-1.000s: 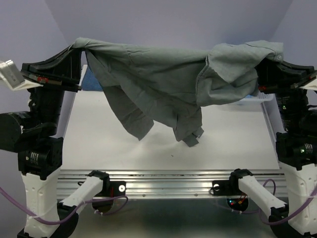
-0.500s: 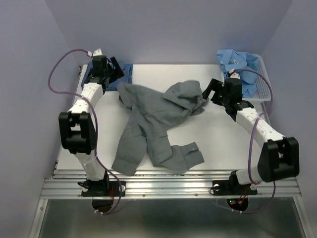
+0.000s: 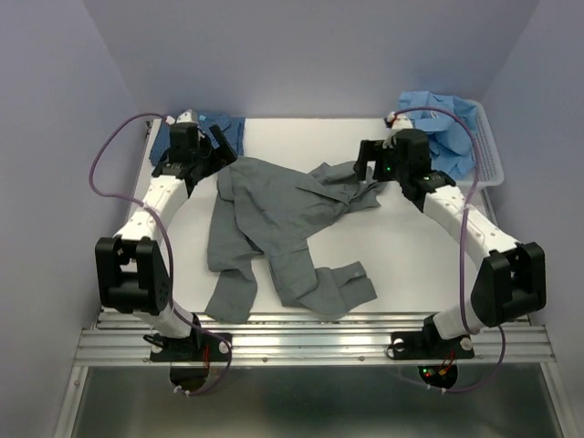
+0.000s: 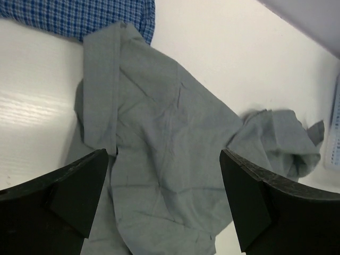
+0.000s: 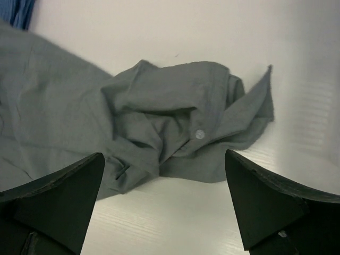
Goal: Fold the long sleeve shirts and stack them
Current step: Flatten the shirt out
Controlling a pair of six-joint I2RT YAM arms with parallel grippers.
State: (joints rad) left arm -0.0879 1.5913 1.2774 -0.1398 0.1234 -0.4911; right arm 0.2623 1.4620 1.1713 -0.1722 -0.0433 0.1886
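Next, my left gripper will draw back from the blue patterned shirt [image 3: 219, 123] and down onto the grey shirt's middle, where an upper layer's edge overlaps the cloth beneath.
A plain grey long sleeve shirt [image 3: 283, 219] lies loose and crumpled across the middle of the table, sleeves trailing toward the near edge. My left gripper [image 3: 215, 151] hovers open over its back left edge; in the left wrist view the grey cloth [image 4: 159, 149] fills the gap between the fingers [image 4: 69, 196], untouched. My right gripper [image 3: 365, 164] stands open by the bunched collar end [image 5: 175, 127], with bare table between its fingers [image 5: 276, 207]. A dark blue patterned shirt [image 3: 219, 123] lies folded at the back left. Light blue shirts [image 3: 443, 114] are piled at the back right.
A white slatted basket [image 3: 488, 146] stands at the back right corner and holds the light blue pile. The blue patterned cloth [image 4: 79, 16] sits just beyond the grey shirt's far edge. Purple walls close in the table on three sides.
A second ago both grippers held the grey shirt stretched high in the air. They have let go, and the shirt now lies on the table with both arms low beside it.
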